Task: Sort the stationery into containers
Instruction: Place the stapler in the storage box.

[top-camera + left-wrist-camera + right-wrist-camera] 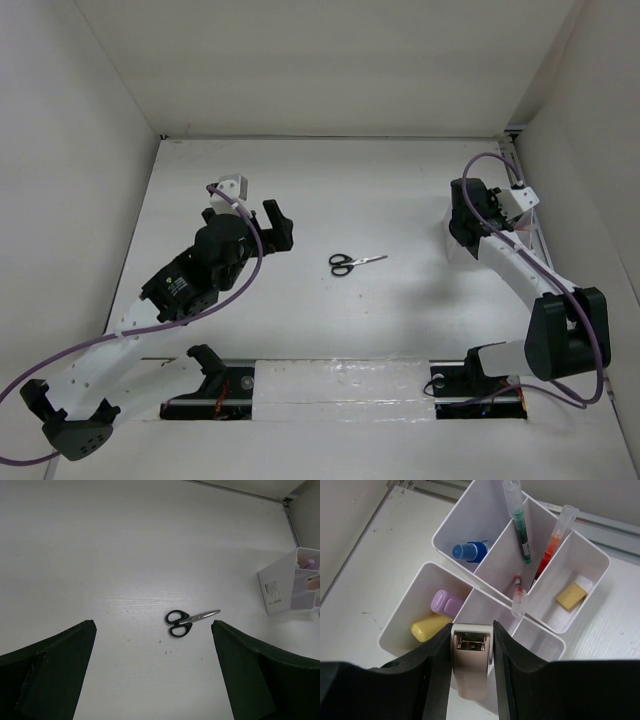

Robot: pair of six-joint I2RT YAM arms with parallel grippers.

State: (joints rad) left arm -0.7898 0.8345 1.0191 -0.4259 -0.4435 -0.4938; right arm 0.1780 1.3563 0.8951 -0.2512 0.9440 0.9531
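Observation:
I should next lower my right gripper into the bin section (487, 611) beside the purple marker and release the stapler-like item, as that open section is below my gripper.
Black-handled scissors (352, 263) lie flat at mid-table, also in the left wrist view (187, 620). My left gripper (265, 228) is open and empty, to the left of them. My right gripper (472, 630) is shut on a small pinkish-beige stapler-like item (470, 665), held just above the white bins (495, 555) at the far right (280, 587). The bins hold a blue-capped bottle (470, 551), a green pen (518, 525), a red pen (549, 547), a clear-capped pen (519, 600), a yellow eraser (571, 596), and purple (447, 603) and yellow markers (430, 626).
White walls close in the table on the left, back and right. A metal rail (600, 522) runs behind the bins. The right arm (520, 265) covers the bins in the top view.

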